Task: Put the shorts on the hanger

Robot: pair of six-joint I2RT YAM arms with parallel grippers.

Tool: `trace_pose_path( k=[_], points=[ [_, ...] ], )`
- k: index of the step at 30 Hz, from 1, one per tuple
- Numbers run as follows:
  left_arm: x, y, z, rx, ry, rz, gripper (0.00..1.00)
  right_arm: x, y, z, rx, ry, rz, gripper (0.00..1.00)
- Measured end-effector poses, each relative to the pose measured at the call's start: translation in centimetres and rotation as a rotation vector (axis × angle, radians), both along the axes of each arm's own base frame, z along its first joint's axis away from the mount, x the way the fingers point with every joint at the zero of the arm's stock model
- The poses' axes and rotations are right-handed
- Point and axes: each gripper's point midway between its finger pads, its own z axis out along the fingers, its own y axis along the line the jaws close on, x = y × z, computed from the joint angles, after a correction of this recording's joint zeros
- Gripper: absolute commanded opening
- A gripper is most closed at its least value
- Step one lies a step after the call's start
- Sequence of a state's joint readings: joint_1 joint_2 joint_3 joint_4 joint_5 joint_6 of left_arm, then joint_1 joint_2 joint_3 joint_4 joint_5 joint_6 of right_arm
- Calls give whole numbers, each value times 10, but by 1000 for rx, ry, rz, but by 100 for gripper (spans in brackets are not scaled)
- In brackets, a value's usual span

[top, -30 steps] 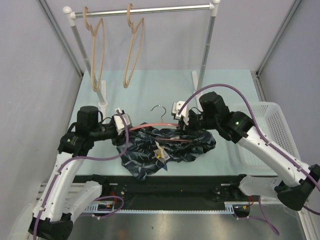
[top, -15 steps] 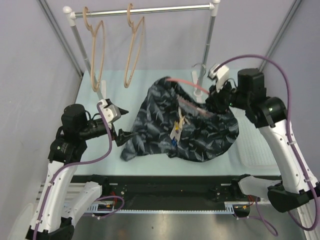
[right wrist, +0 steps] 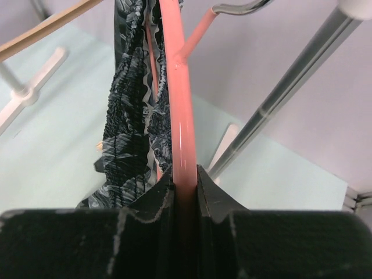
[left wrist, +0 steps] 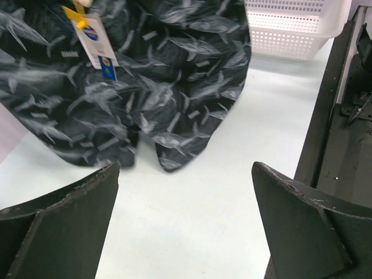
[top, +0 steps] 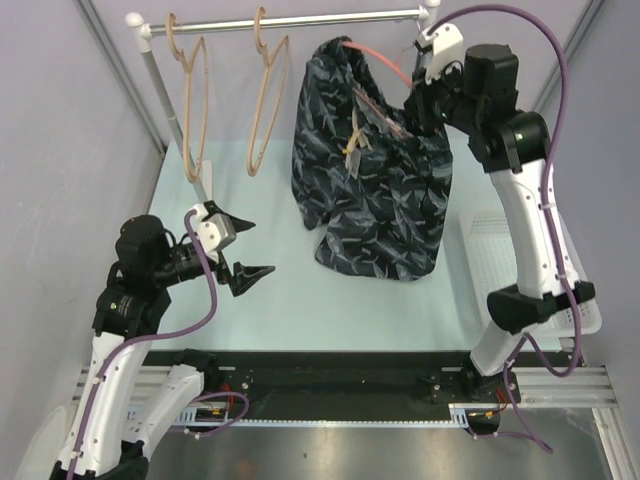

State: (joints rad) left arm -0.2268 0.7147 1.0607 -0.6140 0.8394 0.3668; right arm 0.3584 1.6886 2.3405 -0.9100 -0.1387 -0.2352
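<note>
The hanger's silver hook (right wrist: 244,8) moves outward in my right gripper next and goes over the bare bar by its nearer upright for release, as that part lies outward of my gripper.
The dark navy shorts (top: 370,180) with a pale print hang in the air from the pink hanger (top: 378,58), just under the rail. My right gripper (top: 412,100) is shut on the hanger's pink bar (right wrist: 179,104); its silver hook (right wrist: 244,8) shows above. The gathered waistband (right wrist: 125,116) drapes over the bar to the left of the grip. My left gripper (top: 250,247) stands wide open low over the table, left of the shorts and apart from them. Nothing lies between its fingers (left wrist: 58,226). The shorts' hem (left wrist: 168,139) and yellow-blue tag (left wrist: 93,40) hang ahead of it.
Two tan wooden hangers (top: 190,90) (top: 268,90) hang on the silver rail (top: 300,20) to the left of the shorts. The rail's right upright (right wrist: 290,81) stands close beside the hanger. A white basket (top: 478,262) sits at the table's right edge.
My right arm has lifted the hanger and shorts from the table up to the rail. The left gripper has opened, released the shorts and drawn back to the left.
</note>
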Motion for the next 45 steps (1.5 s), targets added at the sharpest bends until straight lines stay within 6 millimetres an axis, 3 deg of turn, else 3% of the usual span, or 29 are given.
trace_pose_path(
  k=[7, 14, 25, 33, 34, 35, 37, 41, 45],
  points=[
    [-1, 1, -2, 1, -1, 2, 100, 51, 1, 0, -4, -44, -80, 0],
    [0, 1, -13, 8, 24, 8, 100, 83, -2, -6, -16, -88, -125, 0],
    [5, 6, -24, 28, 35, 49, 100, 105, -3, -6, -23, -135, -145, 0],
    [22, 12, -43, 57, 131, 126, 100, 113, -1, -33, -39, -92, -147, 33],
    [23, 12, -46, 59, 148, 132, 100, 112, -1, -34, -38, -89, -148, 40],
    [24, 12, -48, 60, 166, 137, 100, 110, -1, -33, -36, -87, -148, 53],
    [25, 13, -52, 59, 198, 149, 100, 107, -2, -29, -26, -91, -151, 68],
    [23, 15, -50, 56, 243, 170, 100, 92, -6, -9, -13, -127, -146, 83],
    [29, 16, -39, 50, 270, 187, 100, 62, -13, 23, 16, -181, -132, 96]
  ],
)
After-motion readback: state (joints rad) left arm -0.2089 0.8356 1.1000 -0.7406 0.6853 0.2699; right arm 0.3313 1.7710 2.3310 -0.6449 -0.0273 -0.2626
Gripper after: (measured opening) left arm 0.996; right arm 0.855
